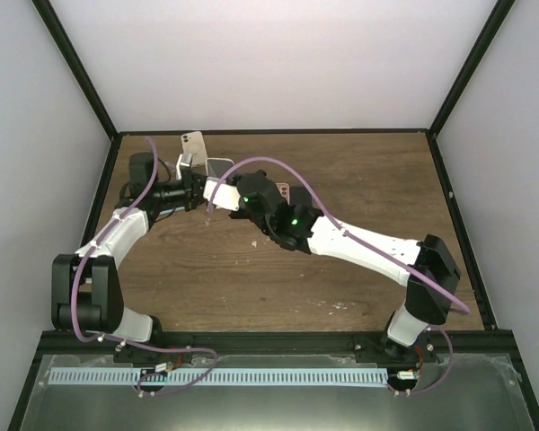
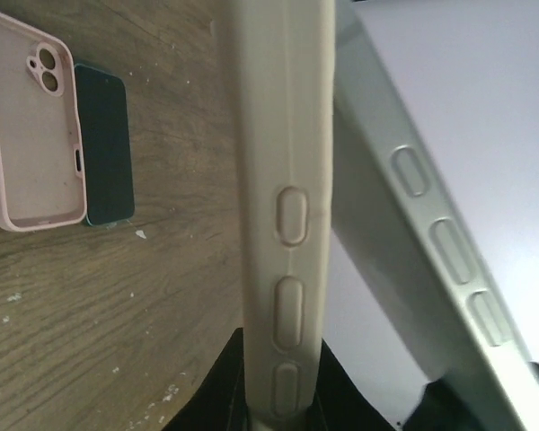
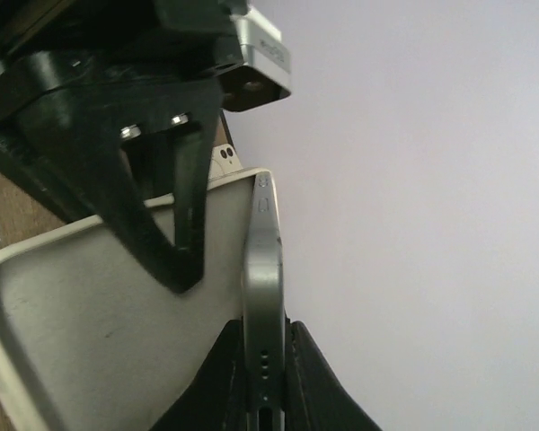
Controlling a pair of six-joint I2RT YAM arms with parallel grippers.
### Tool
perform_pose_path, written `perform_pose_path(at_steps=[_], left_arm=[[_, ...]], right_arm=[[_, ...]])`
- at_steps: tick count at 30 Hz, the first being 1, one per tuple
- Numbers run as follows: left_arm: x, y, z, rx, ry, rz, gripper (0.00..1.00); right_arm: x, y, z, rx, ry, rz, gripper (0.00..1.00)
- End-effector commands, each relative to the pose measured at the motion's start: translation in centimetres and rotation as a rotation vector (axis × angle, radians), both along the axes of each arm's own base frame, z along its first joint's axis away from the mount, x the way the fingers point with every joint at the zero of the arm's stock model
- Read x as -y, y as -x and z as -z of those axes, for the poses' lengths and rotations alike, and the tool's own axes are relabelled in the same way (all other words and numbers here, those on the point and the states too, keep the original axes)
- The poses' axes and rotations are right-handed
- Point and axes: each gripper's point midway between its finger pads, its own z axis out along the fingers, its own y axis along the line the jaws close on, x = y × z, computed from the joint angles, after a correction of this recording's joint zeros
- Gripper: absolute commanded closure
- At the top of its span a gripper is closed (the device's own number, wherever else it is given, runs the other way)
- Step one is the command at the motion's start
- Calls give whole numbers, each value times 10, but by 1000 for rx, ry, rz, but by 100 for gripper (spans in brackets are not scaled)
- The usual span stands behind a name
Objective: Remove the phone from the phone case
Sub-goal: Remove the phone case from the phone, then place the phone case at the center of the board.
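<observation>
My left gripper should next lower the cream case (image 2: pixel 286 180) flat beside the pink case's edge opposite the dark phone and let go of it, because the silver phone has swung out.
A cream phone case (image 2: pixel 286 180) stands on edge above the table, and my left gripper (image 2: pixel 283 400) is shut on its lower end. The silver phone (image 3: pixel 262 287) has swung out of the case at an angle, its side buttons (image 2: pixel 454 251) showing in the left wrist view. My right gripper (image 3: pixel 263 386) is shut on the phone's bottom edge, beside the case's bare inside (image 3: pixel 81 314). From above, the case (image 1: pixel 192 144) rises at the back left, where both grippers meet, with the phone (image 1: pixel 219 167) just right of it.
A pink empty case (image 2: pixel 31 126) and a dark phone (image 2: pixel 106 144) lie side by side on the wooden table (image 2: pixel 90 314). From above, the pink case (image 1: pixel 283 190) peeks out beside the right arm. Black frame rails border the table.
</observation>
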Motion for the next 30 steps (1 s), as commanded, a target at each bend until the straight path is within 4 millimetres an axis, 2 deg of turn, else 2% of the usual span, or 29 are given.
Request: perform_pose_path(at_steps=[1, 10, 18, 21, 24, 30], left_arm=[[1, 5, -19, 174, -39, 26, 100], [-3, 5, -15, 206, -92, 4, 100], [-12, 2, -9, 294, -204, -5, 100], [-14, 3, -3, 321, -247, 2, 100], [-15, 4, 7, 313, -268, 17, 100], [-14, -3, 42, 252, -316, 77, 100]], right_arm=[[-5, 2, -68, 12, -207, -3, 99], [2, 3, -111, -5, -299, -1, 99], [17, 12, -137, -148, -395, -59, 99], [31, 8, -142, -178, -419, -52, 99], [54, -4, -140, -210, -438, -22, 99], [101, -24, -127, -266, -469, 51, 99]])
